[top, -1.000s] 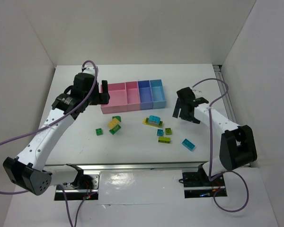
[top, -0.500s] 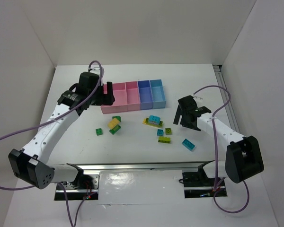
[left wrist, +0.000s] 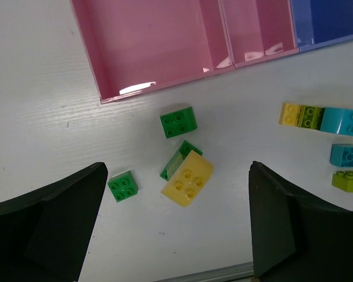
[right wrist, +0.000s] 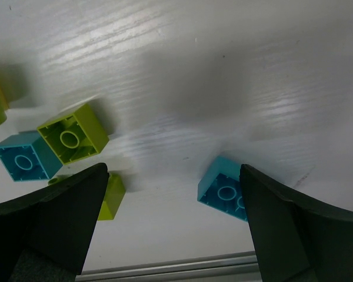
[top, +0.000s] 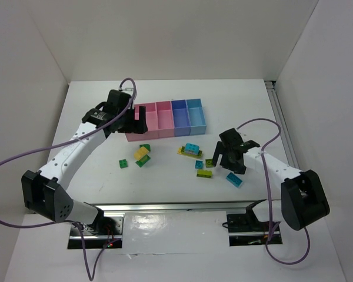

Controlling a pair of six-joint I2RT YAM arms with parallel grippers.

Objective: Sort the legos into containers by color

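Observation:
My right gripper lowers back to its right in the top view next, turning to span both ends of the cyan brick (top: 234, 180) (right wrist: 223, 188), which lies slanted below it.
The legos lie loose in front of the containers (top: 165, 119), a joined row of two pink, one blue-violet and one light blue bin. A yellow brick (left wrist: 187, 178) leans on a green one (left wrist: 177, 158), with two more green bricks (left wrist: 179, 122) close by. My left gripper (left wrist: 176, 176) hangs open above this group, beside the left pink bin (top: 142, 120), holding nothing. My right gripper (right wrist: 173, 176) is open and low over the table. A cyan brick (right wrist: 223, 188) lies by its right finger, and a lime brick (right wrist: 73, 138) and another cyan one (right wrist: 23, 161) lie by its left finger.
A joined yellow, lime and cyan cluster (top: 190, 150) sits mid-table in front of the blue bins. White walls enclose the table on three sides. A metal rail (top: 165, 207) runs along the near edge by the arm bases.
The left gripper has swung right, toward the left pink bin. The right gripper has come down and toward the near edge, over the cyan and lime bricks. Both stayed open.

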